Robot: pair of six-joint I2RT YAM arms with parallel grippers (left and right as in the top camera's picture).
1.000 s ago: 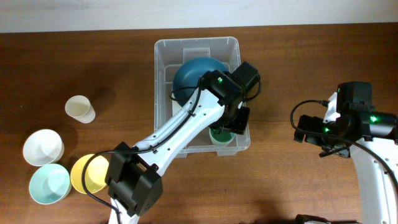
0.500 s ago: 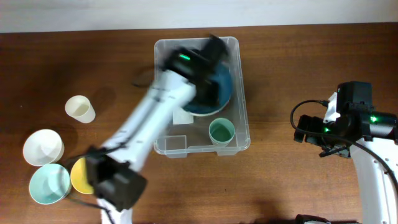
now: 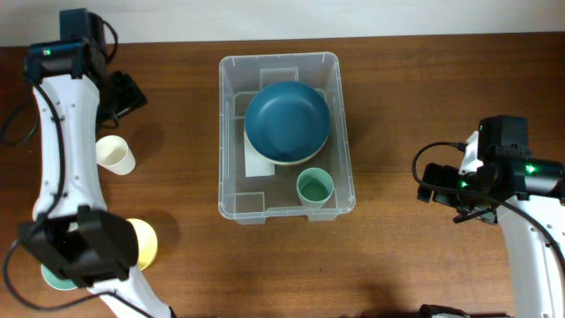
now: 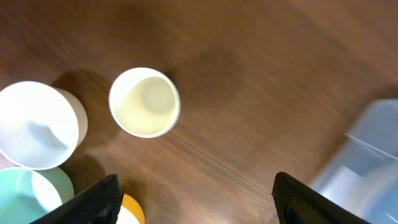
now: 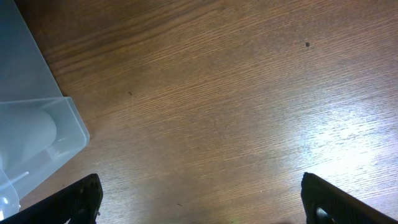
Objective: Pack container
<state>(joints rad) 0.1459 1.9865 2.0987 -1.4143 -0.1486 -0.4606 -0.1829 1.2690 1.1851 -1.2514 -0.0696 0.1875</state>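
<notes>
The bare wood beside the cream cup's container-side rim (image 3: 128, 152) (image 4: 176, 110) leaves room for one finger. My left gripper should next move down open over that rim, with the other finger inside the cream cup's opening.
The clear container (image 3: 228, 132) stands at the table's middle. Inside it a dark blue bowl (image 3: 287, 119) rests on a cream bowl (image 3: 260, 152), and a green cup (image 3: 314, 187) stands upright in the near right corner. My left gripper (image 3: 124, 95) is open and empty at the far left, above a cream cup (image 3: 114, 155). In the left wrist view its fingers (image 4: 196, 205) are spread wide over bare wood below the cream cup (image 4: 145, 101). My right gripper (image 3: 439, 190) is open and empty right of the container, its fingers (image 5: 202, 199) over bare wood.
A white bowl (image 4: 37, 124), a teal bowl (image 4: 31, 190) and a yellow bowl (image 4: 130, 211) sit at the left. The yellow bowl (image 3: 141, 243) shows beside the left arm's base. A container corner shows in the left wrist view (image 4: 373, 155) and the right wrist view (image 5: 31, 124).
My left arm swung out of the container to the far left, leaving the green cup inside; the blue bowl is now uncovered. The right arm has not moved.
</notes>
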